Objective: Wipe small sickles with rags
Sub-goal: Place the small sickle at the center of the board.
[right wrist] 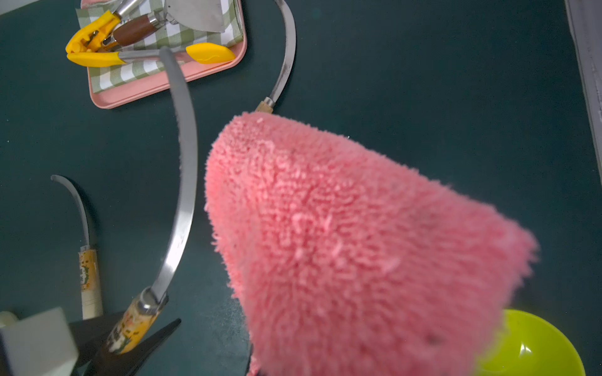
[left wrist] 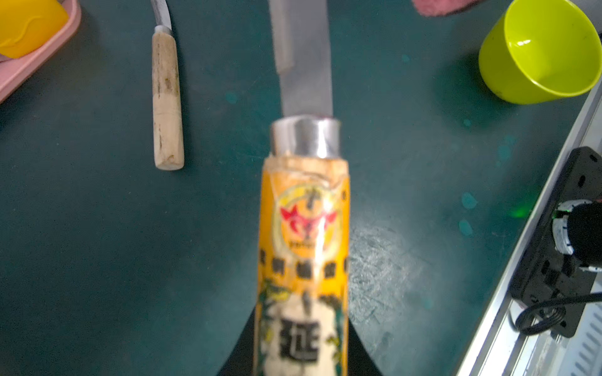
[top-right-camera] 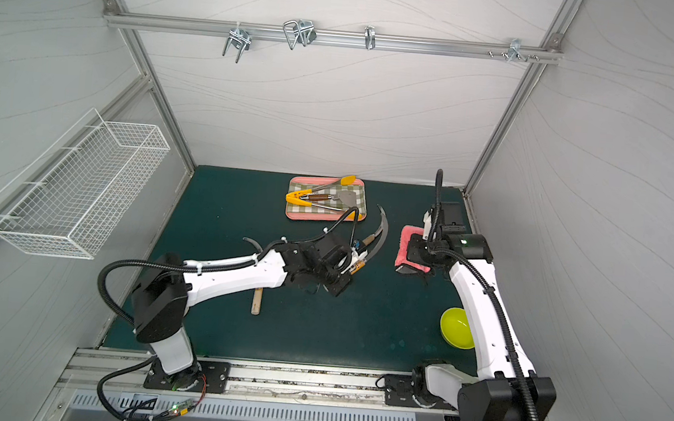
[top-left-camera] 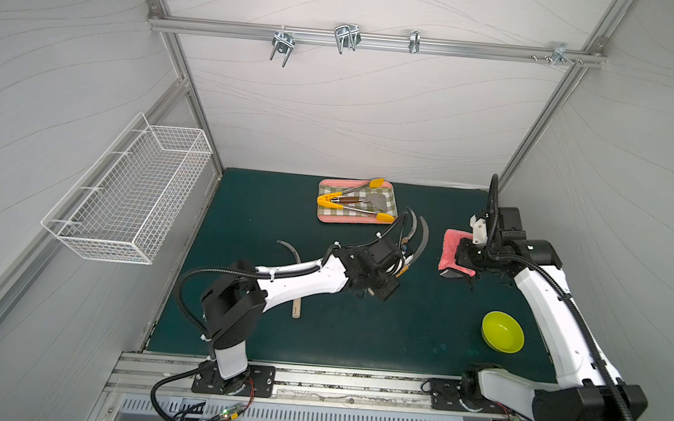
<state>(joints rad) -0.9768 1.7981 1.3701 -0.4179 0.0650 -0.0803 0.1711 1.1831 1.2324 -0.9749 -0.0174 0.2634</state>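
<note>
The mat (left wrist: 232, 94) beside the plain wooden-handled sickle is bare, so I should next move my left gripper outward and down onto it and release the orange-labelled handle (left wrist: 304, 244) alongside.
My left gripper (top-left-camera: 402, 265) is shut on the orange-labelled handle (left wrist: 304, 244) of a small sickle, and its grey blade (top-left-camera: 423, 240) curves away over the mat. Just to its right, a little apart from that blade, the pink fuzzy rag (top-left-camera: 451, 246) hangs from my shut right gripper (top-left-camera: 463, 259). In the right wrist view the rag (right wrist: 342, 244) hides the jaws. A second sickle (right wrist: 288, 48) with a plain wooden handle (left wrist: 166, 97) lies beside the tray. A third sickle (top-left-camera: 292, 250) lies partly under my left arm.
A pink-rimmed checked tray (top-left-camera: 351, 220) at the back holds yellow-tipped tongs (top-left-camera: 330, 200) and a brown-handled spatula (top-left-camera: 371, 200). A lime-green bowl (top-left-camera: 503, 331) stands near my right arm. A white wire basket (top-left-camera: 128, 197) hangs on the left wall, and hooks (top-left-camera: 346, 37) on the back rail.
</note>
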